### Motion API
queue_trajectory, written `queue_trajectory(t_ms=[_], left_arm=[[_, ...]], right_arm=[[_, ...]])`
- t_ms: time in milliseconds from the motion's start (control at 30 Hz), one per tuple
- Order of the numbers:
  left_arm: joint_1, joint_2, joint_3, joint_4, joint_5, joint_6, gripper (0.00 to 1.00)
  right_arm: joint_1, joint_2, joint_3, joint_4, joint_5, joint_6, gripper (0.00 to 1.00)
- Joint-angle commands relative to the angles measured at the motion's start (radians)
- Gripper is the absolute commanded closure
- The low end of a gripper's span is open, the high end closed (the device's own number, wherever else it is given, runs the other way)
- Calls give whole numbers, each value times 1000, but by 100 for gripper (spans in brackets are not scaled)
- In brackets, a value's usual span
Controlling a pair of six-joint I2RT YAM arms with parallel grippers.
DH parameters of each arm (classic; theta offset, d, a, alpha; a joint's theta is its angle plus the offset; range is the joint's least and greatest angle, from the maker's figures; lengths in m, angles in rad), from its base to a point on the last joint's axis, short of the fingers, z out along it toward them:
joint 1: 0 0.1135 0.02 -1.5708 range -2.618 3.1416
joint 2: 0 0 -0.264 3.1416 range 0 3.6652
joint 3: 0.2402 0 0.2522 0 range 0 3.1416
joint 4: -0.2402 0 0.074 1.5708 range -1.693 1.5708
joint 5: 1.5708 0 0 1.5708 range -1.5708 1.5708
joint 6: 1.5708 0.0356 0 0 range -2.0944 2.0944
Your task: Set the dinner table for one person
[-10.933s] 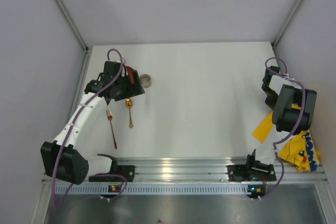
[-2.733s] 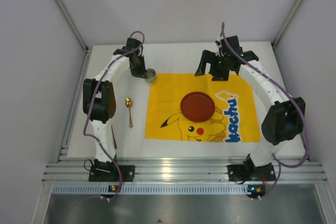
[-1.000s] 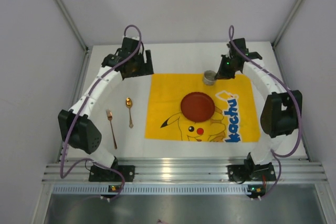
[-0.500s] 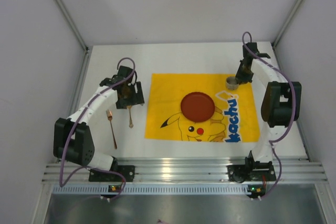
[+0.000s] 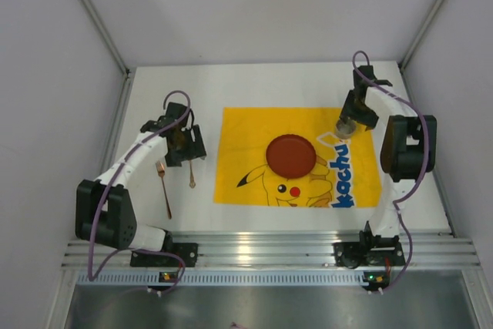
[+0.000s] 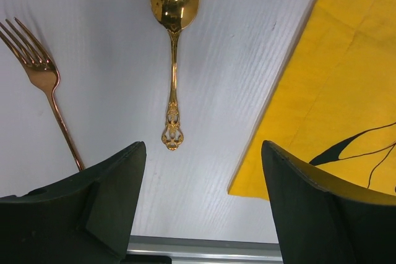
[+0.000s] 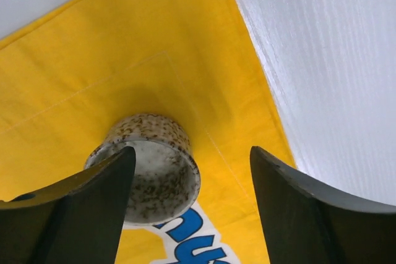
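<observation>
The gold spoon lies flat on the tabletop below my left gripper's fingers, so I should lower that gripper onto the gold spoon's handle (image 5: 192,170) (image 6: 173,99), with one open finger on each side.
On the white dinner table (image 5: 262,86) lies a yellow Pikachu mat (image 5: 246,136) with a round red-brown plate (image 5: 290,155) at its middle. A speckled cup (image 7: 151,165) stands upright on the mat's far right corner, also visible from above (image 5: 343,129). My right gripper (image 7: 192,153) is open above it, its left finger beside the cup's rim. A gold spoon (image 6: 173,47) and a copper fork (image 6: 46,85) lie on the table left of the mat. My left gripper (image 6: 201,149) hangs open above the spoon's handle end, holding nothing.
Silver aluminium rails (image 5: 262,248) run along the near edge by both arm bases. Grey walls close in the table on the left, far and right sides. The fork (image 5: 163,186) lies parallel to the spoon (image 5: 191,175), nearer the left edge.
My right gripper has opened and let go of the cup on the mat's far right corner. The left arm has drawn nearer, now over the spoon.
</observation>
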Motion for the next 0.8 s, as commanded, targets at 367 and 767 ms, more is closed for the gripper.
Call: queue_trajectory(t_ms=[367, 767], left_arm=[[15, 156, -72, 111, -14, -20, 35], [38, 358, 23, 182, -86, 70, 48]], right_arm=[[50, -355, -24, -87, -88, 55, 15], [78, -573, -245, -69, -108, 20, 18]])
